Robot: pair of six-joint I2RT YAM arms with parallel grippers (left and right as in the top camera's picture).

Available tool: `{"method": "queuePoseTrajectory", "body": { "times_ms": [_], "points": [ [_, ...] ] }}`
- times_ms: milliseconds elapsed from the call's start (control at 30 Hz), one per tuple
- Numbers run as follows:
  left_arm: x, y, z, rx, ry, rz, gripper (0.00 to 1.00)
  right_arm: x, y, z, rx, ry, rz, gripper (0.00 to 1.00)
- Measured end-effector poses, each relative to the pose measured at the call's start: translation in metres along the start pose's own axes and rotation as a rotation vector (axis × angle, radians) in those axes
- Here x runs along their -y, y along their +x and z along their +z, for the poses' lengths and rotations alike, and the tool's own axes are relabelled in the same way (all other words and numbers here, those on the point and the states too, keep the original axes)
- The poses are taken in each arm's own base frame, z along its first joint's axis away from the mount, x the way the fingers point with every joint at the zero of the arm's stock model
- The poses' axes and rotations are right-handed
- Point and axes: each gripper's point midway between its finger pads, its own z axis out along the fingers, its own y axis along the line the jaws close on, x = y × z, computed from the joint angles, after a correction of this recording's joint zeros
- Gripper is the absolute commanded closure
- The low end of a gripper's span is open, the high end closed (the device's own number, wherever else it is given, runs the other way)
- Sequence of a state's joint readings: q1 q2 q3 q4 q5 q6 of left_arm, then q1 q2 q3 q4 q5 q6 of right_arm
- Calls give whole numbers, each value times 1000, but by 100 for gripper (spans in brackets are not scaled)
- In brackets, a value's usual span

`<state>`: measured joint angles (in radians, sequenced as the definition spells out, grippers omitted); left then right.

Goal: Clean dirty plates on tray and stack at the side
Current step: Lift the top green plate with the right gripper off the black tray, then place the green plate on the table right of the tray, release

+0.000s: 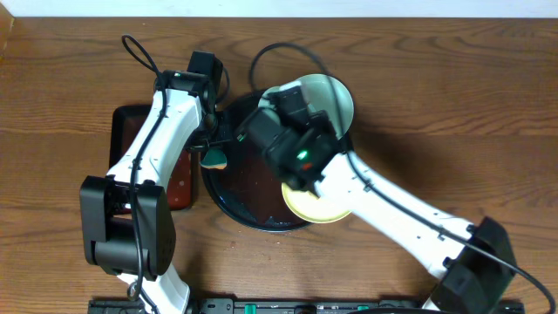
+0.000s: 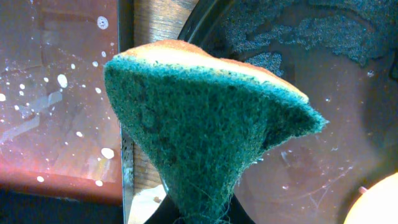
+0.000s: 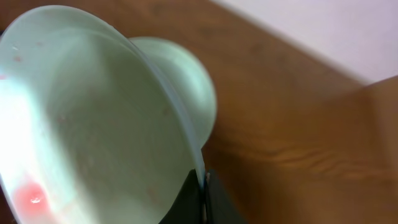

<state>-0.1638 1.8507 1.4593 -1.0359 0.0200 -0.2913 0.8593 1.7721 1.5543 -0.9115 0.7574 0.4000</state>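
Note:
The wood beside the round tray (image 1: 240,196) is bare, so next I will swing my right gripper to the right in the overhead view and lower the mint plate there.
My right gripper (image 1: 292,98) is shut on the rim of a pale mint-green plate (image 3: 93,124) and holds it tilted over the far right of the round black tray (image 1: 240,196); the jaws (image 3: 203,186) pinch its edge. A red smear (image 3: 28,196) marks this plate. A second mint plate (image 3: 189,81) lies behind it. The mint plates show at the tray's far right in the overhead view (image 1: 336,100). A pale yellow plate (image 1: 314,208) lies on the tray's near right rim. My left gripper (image 2: 199,214) is shut on a green and yellow sponge (image 2: 205,124), held over the tray's left edge (image 1: 214,159).
A smaller rectangular tray (image 1: 131,131) with a reddish wet surface and white specks (image 2: 56,93) lies left of the round tray, under the left arm. Brown wood tabletop (image 1: 453,105) surrounds both trays. Cables loop over the far side.

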Motion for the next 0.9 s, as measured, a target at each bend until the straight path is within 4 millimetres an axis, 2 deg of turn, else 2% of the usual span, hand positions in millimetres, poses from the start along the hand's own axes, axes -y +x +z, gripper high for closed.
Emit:
{"method": "queuePoseTrajectory", "body": {
  "times_ms": [100,267,300,333,400,500,600,700,833,900],
  "points": [
    [0,0,0,0,0,0,93,17,5,11,-91,-103,81,99],
    [0,0,0,0,0,0,92,68,13,27,-212,-215,242,99],
    [0,0,0,0,0,0,93,88,18,34,-250,-231,298,99],
    [0,0,0,0,0,0,93,97,21,38,-265,-231,319,99],
    [0,0,0,0,0,0,93,116,35,46,-335,-258,376,99],
    [0,0,0,0,0,0,92,158,56,65,-407,-239,493,99],
    [0,0,0,0,0,0,93,191,86,83,-473,-217,599,99],
    [0,0,0,1,1,0,92,206,125,98,-548,-207,677,99],
    [0,-1,0,3,1,0,92,208,170,117,-605,-216,759,99],
    [0,-1,0,3,2,0,93,205,187,126,-611,-227,787,99]
  ]
}}
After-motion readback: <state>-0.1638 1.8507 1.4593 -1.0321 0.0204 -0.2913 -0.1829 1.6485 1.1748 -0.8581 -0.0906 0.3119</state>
